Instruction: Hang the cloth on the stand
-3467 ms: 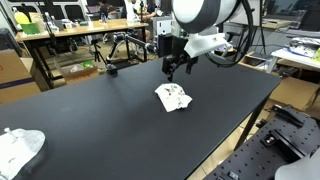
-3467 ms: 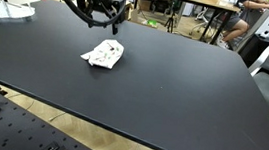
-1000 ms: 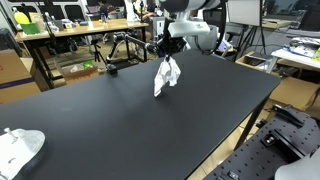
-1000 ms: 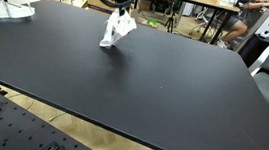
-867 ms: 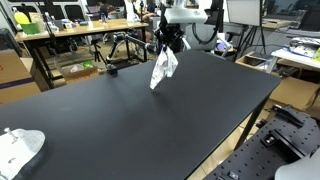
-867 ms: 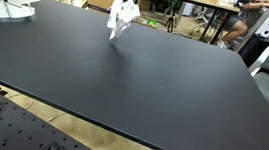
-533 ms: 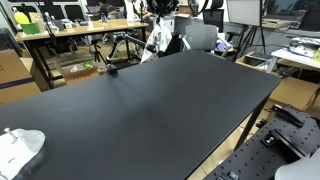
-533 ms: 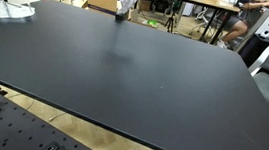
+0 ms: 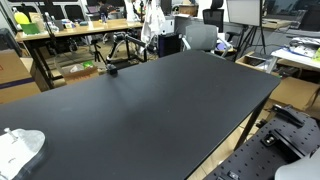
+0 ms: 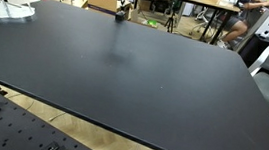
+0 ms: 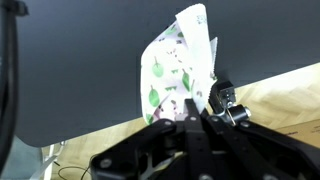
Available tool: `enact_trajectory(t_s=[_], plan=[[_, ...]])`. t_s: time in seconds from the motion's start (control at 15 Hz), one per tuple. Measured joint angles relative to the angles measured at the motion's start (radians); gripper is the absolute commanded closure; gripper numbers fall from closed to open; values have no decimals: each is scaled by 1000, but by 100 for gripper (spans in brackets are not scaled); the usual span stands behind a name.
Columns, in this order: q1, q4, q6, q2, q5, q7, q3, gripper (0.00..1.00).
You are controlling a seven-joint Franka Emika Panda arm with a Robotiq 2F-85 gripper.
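Next, the gripper moves down to drape its high-hanging cloth over the black stand's thin arm and releases, because that arm lies below the gripper and the cloth.
The cloth is white with green leaf prints. In the wrist view it hangs from my gripper, which is shut on its lower edge. In an exterior view the cloth dangles high over the black table's far edge, and the gripper above it is cut off by the frame's top. A black stand with thin arms sits at that far edge, to the left of the cloth and apart from it. In an exterior view a small dark piece, probably the stand, shows at the far edge, with the cloth above it. A small black fitting with a silver knob lies close beside the fingers.
A flat silvery plate with upright pegs lies at one table corner and shows again from the other side. Behind the black table are cluttered wooden benches, chairs and a person.
My gripper has lifted the cloth off the middle of the table and carried it up and toward the far edge; in both exterior views it now hangs near the top of the frame.
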Motion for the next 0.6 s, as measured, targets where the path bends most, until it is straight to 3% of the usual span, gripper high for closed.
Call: enact_trajectory(t_s=[0.6], plan=[[1,61,-164,85,13,11,21,100]])
